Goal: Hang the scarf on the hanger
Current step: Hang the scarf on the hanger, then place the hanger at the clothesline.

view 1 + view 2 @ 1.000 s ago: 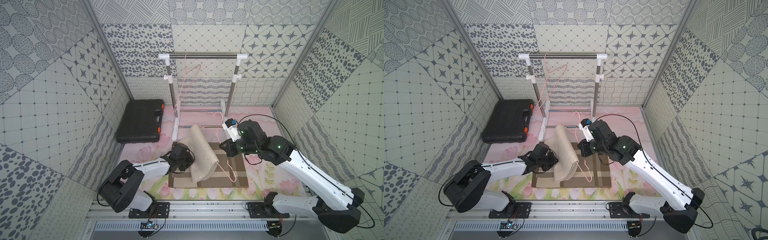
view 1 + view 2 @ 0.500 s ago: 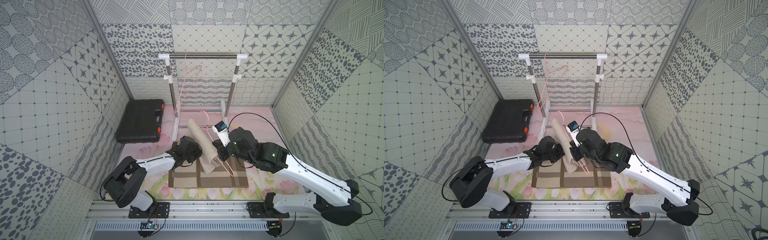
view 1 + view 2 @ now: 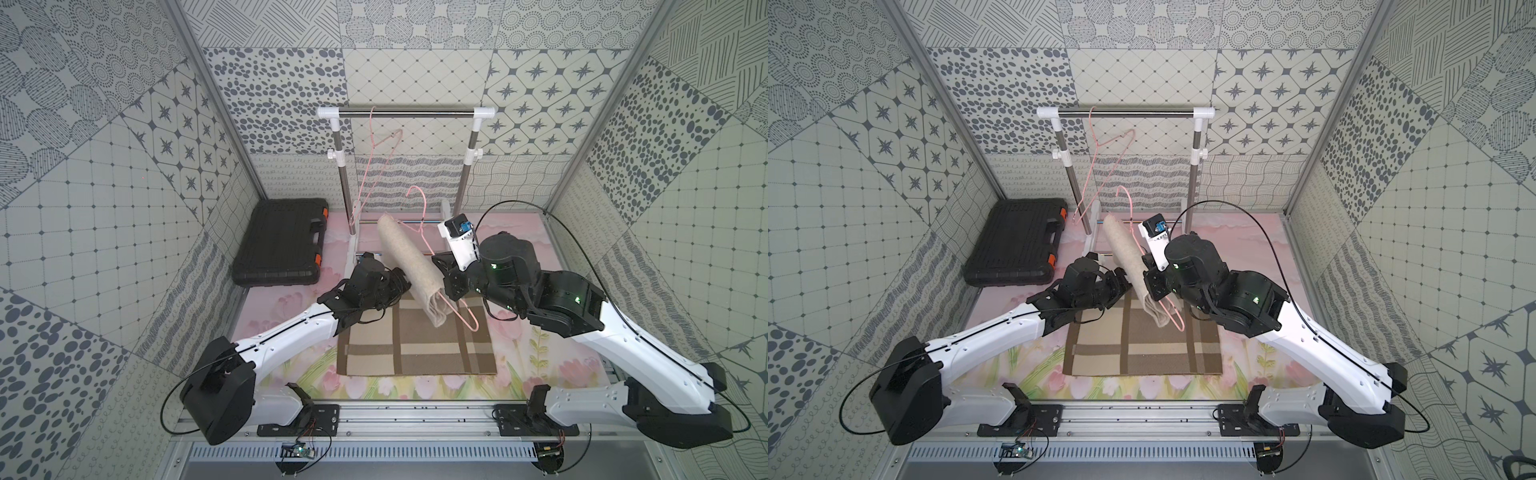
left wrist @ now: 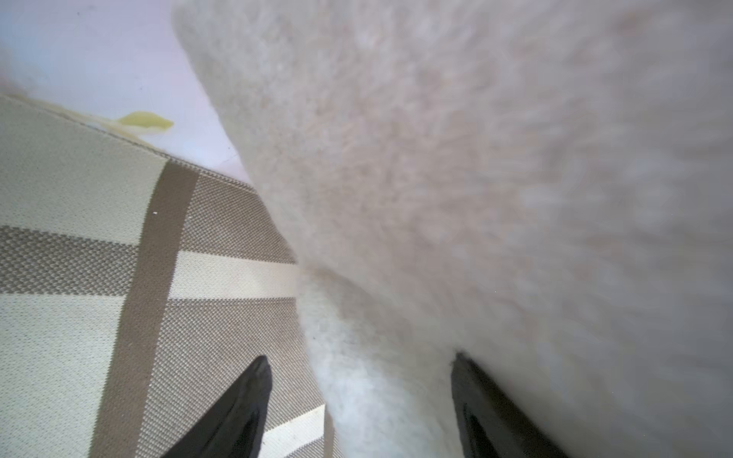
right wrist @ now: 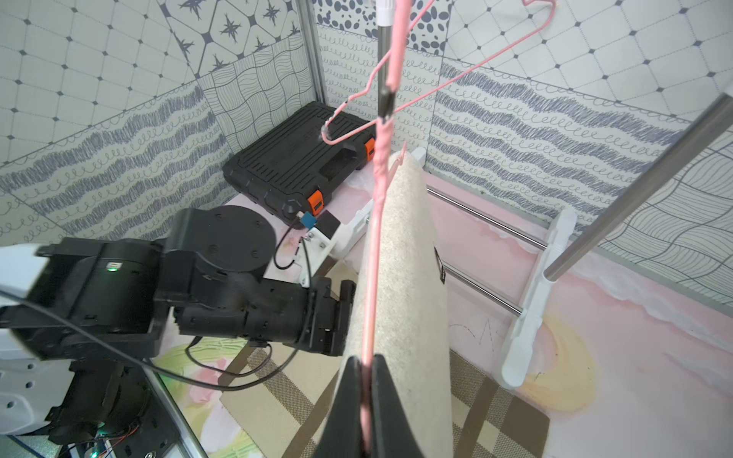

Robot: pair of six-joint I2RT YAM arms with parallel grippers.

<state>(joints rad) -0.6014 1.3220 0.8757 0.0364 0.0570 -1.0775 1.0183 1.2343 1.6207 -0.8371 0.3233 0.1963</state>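
The bar's bare part (image 3: 446,112) is above and outward of the right gripper, so the robot should next raise that gripper outward, set the hanger's hook over that part and release the hanger's wire.
The beige fuzzy scarf (image 3: 409,266) (image 3: 1128,253) hangs folded over a pink wire hanger (image 3: 467,320) (image 3: 1177,320), lifted above the checked mat. My right gripper (image 5: 365,359) (image 3: 444,291) is shut on the hanger's wire (image 5: 377,198), with the scarf (image 5: 408,257) draped right beside it. My left gripper (image 4: 359,357) (image 3: 401,282) (image 3: 1121,277) stands open against the scarf's left side. A fold of the scarf (image 4: 476,158) lies loosely between its fingers.
A clothes rack (image 3: 407,111) stands at the back with another pink hanger (image 3: 374,166) on its rail. A black case (image 3: 282,245) lies at the back left. The brown checked mat (image 3: 415,349) covers the floor under both grippers.
My left gripper has opened and let go of the scarf. The right gripper carried the hanger in under the scarf and lifted it, so the scarf now hangs narrow over the wire.
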